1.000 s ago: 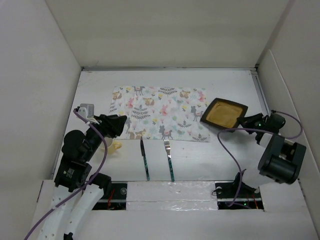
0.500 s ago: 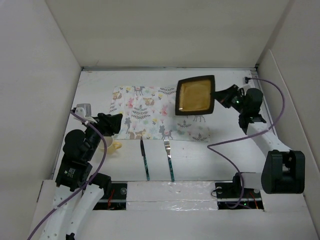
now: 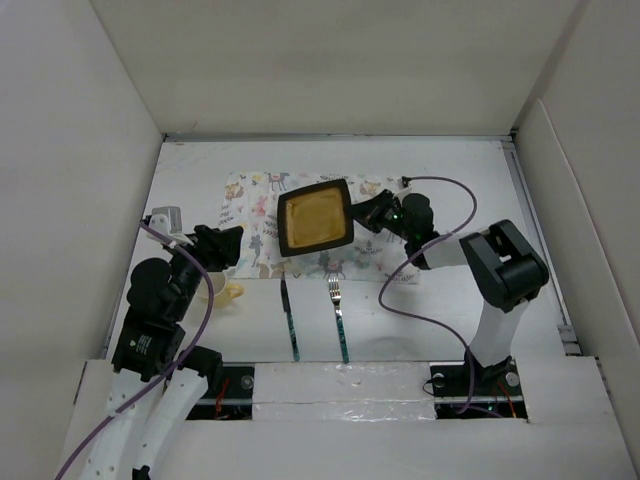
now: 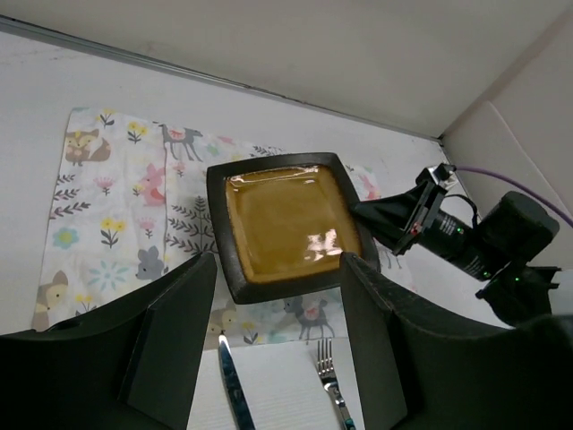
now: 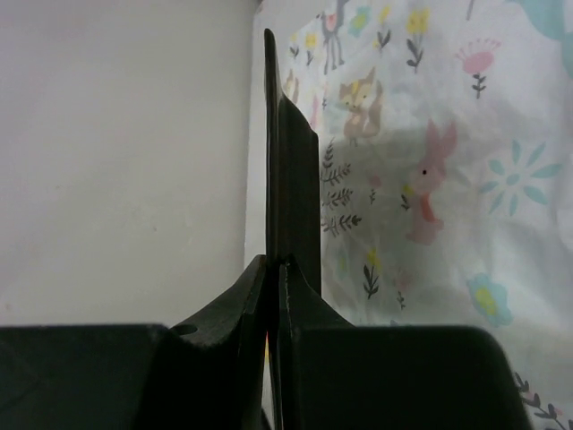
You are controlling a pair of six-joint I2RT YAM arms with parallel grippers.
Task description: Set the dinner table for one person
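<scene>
The plate [image 4: 286, 224] still hangs above the cloth, so my right gripper will lower it to rest on the middle of the animal-print placemat and release the plate's rim.
A square dark plate with a mustard-yellow inside [image 3: 315, 218] is held by its right rim in my right gripper [image 3: 365, 215], which is shut on it, over the middle of the animal-print placemat [image 3: 385, 255] on the white dinner table [image 3: 450, 170]. The right wrist view shows the plate edge-on [image 5: 291, 161] between the closed fingers of the right gripper [image 5: 276, 264]. My left gripper [image 3: 232, 248] is open and empty at the placemat's left end; in its own view the left gripper [image 4: 277, 269] frames the plate [image 4: 286, 224]. A knife [image 3: 289, 320] and a fork [image 3: 338, 320] lie in front of the placemat.
A pale yellow item [image 3: 231, 292] lies by the left arm, partly hidden. White wall panels close in the table on the left, back and right. The right arm's purple cable [image 3: 400, 300] loops over the table to the right of the fork.
My right gripper has carried the plate from the placemat's right end up and leftward to over its middle. The left arm has hardly moved.
</scene>
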